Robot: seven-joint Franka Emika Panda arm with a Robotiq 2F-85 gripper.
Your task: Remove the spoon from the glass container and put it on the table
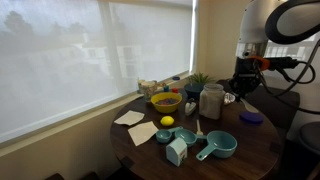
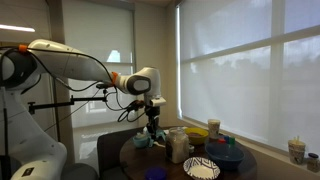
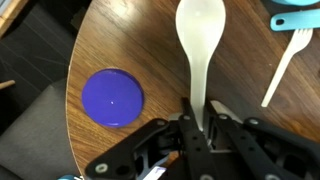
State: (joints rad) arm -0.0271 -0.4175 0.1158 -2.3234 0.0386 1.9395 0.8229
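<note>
The wood (image 3: pixel 156 60) beside the blue-purple lid is bare, so my gripper should next move down to it until the spoon (image 3: pixel 200 40) touches the tabletop, then release the spoon's thin handle.
In the wrist view my gripper (image 3: pixel 200 110) is shut on the thin handle of the pale beige spoon (image 3: pixel 200 40). The spoon's bowl points away from the jaws, above the round dark brown table (image 3: pixel 120 40). In both exterior views the gripper (image 1: pixel 237 86) (image 2: pixel 152 113) hangs above the table beside the clear glass jar (image 1: pixel 211 101) (image 2: pixel 178 145) with whitish contents. The spoon is outside the jar. It can be seen in the first exterior view, hanging from the gripper above the blue-purple lid.
A blue-purple lid (image 3: pixel 112 97) (image 1: pixel 251 116) lies on the table below the gripper. A white utensil (image 3: pixel 283 65) lies near teal cups (image 1: pixel 215 147). A yellow bowl (image 1: pixel 166 101), a lemon (image 1: pixel 167 122), a teal carton (image 1: pixel 176 151) and napkins (image 1: pixel 142 133) lie beyond the jar.
</note>
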